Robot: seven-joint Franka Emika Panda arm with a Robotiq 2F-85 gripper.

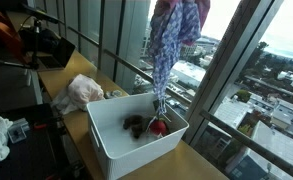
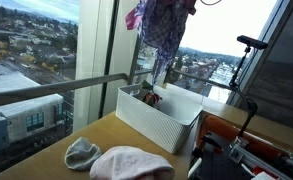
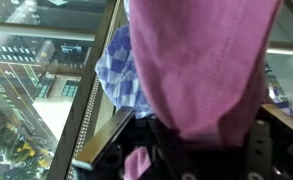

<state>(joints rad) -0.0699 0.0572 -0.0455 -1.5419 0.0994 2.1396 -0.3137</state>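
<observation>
My gripper holds the pink garment and should next lower it toward the bin's middle (image 1: 136, 124) and let go of the bundle there, because the white bin (image 1: 106, 140) is open below.
A bundle of clothes, a pink garment (image 3: 196, 60) and a blue-checked cloth (image 3: 121, 75), hangs high over a white bin (image 1: 106, 140) in both exterior views. My gripper (image 3: 201, 138) is shut on this bundle; only its dark fingers (image 3: 261, 150) show, under the pink fabric that fills the wrist view. In the exterior views the clothes (image 1: 176, 35) (image 2: 161, 30) hang from the top edge, and the gripper is out of frame above them. The checked cloth's tail dangles down to the bin's rim (image 2: 151, 100). Inside the bin lie a dark item (image 1: 134, 124) and a red one (image 1: 158, 127).
The bin stands on a wooden table (image 2: 46, 150) right against a large window with a metal rail (image 2: 46, 90). A pink-white garment (image 2: 131, 163) and a grey cloth (image 2: 81, 152) lie in front of it. A white bundle (image 1: 83, 92) and dark camera gear (image 1: 31, 45) sit beyond.
</observation>
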